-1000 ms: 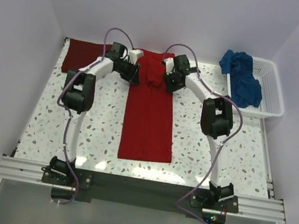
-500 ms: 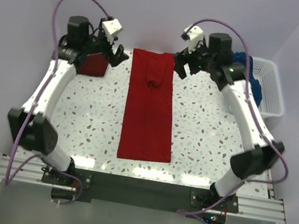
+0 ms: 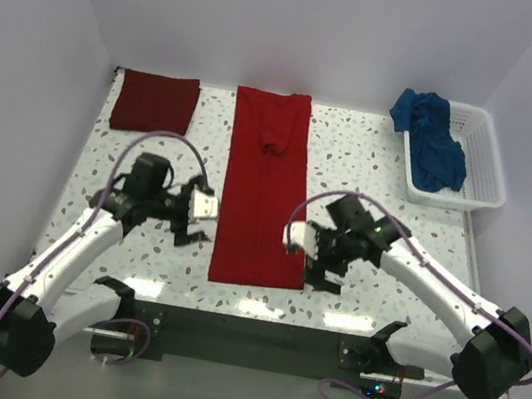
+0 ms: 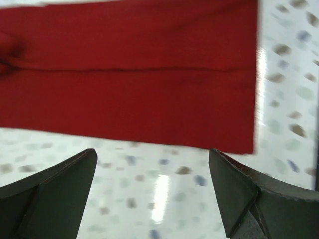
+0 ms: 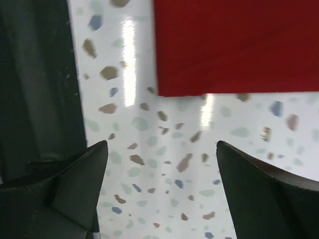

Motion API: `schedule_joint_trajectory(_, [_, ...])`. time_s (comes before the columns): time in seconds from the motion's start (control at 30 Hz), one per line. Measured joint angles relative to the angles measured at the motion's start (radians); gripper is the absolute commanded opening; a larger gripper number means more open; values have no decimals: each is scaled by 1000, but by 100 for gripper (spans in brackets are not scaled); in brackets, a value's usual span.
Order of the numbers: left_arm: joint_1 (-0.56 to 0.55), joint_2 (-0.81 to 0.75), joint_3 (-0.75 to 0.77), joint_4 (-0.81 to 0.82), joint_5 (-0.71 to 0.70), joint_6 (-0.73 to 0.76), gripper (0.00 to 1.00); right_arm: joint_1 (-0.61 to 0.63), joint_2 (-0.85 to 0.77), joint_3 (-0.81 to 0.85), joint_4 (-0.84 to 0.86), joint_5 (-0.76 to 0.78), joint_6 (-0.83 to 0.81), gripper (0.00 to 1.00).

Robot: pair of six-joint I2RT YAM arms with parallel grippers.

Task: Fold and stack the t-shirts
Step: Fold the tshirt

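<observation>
Next, my right gripper moves down and to the left in the top view onto the red t-shirt's near corner (image 3: pixel 298 286) (image 5: pixel 164 90), as it lies past the open fingers.
A bright red t-shirt (image 3: pixel 266 189), folded into a long narrow strip, lies down the middle of the table. My left gripper (image 3: pixel 199 215) stands open beside its near left edge, clear of the cloth. My right gripper (image 3: pixel 309 257) is open just off its near right corner. The left wrist view has the red t-shirt (image 4: pixel 129 69) beyond my open left gripper (image 4: pixel 152 159). In the right wrist view the t-shirt's corner (image 5: pixel 234 45) lies past my open right gripper (image 5: pixel 162 149). A maroon t-shirt (image 3: pixel 156 103) sits folded at the back left. A blue t-shirt (image 3: pixel 429 139) lies crumpled in the basket.
The white lattice basket (image 3: pixel 483 173) stands at the back right against the wall. The dark front rail (image 3: pixel 245 330) runs along the table's near edge, close behind the right gripper, and shows as a dark strip (image 5: pixel 35 74) in the right wrist view.
Both arms have swung from the shirt's far end back to its near end, one on each side. Both grippers have opened and left the collar end lying flat.
</observation>
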Motion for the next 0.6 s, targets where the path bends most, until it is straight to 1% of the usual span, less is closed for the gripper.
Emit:
schedule_joint_trajectory(0.03, [-50, -9, -69, -2, -19, 9, 96, 32, -3, -48, -4, 5, -9, 89])
schedule_joint_trajectory(0.07, [-101, -22, -129, -8, -40, 15, 95, 70, -8, -90, -8, 14, -18, 81])
schedule_joint_trajectory(0.13, [-198, -63, -227, -8, -72, 21, 88, 127, -13, -137, 5, 32, -32, 73])
schedule_joint_trajectory(0.17, [-241, -81, -262, -2, -93, 24, 85, 148, -13, -147, 18, 42, -36, 66])
schedule_joint_trajectory(0.2, [-283, -90, -286, 12, -111, 27, 80, 165, -13, -156, 43, 56, -41, 65])
schedule_joint_trajectory(0.27, [-351, -87, -314, 47, -145, 44, 73, 193, -10, -175, 101, 76, -49, 61])
schedule_joint_trajectory(0.3, [-382, -77, -323, 63, -160, 56, 67, 203, -6, -185, 130, 88, -57, 58])
schedule_joint_trajectory(0.33, [-404, -63, -329, 81, -175, 67, 63, 211, 1, -197, 161, 99, -65, 55])
schedule_joint_trajectory(0.37, [-420, -40, -334, 105, -195, 83, 56, 217, 8, -210, 188, 109, -72, 51])
schedule_joint_trajectory(0.4, [-432, -29, -335, 115, -203, 89, 53, 222, 14, -220, 207, 116, -76, 50])
schedule_joint_trajectory(0.5, [-444, 30, -335, 162, -225, 112, 47, 244, 34, -256, 260, 138, -93, 45])
schedule_joint_trajectory(0.6, [-447, 73, -336, 183, -235, 143, 46, 266, 53, -281, 311, 154, -102, 45])
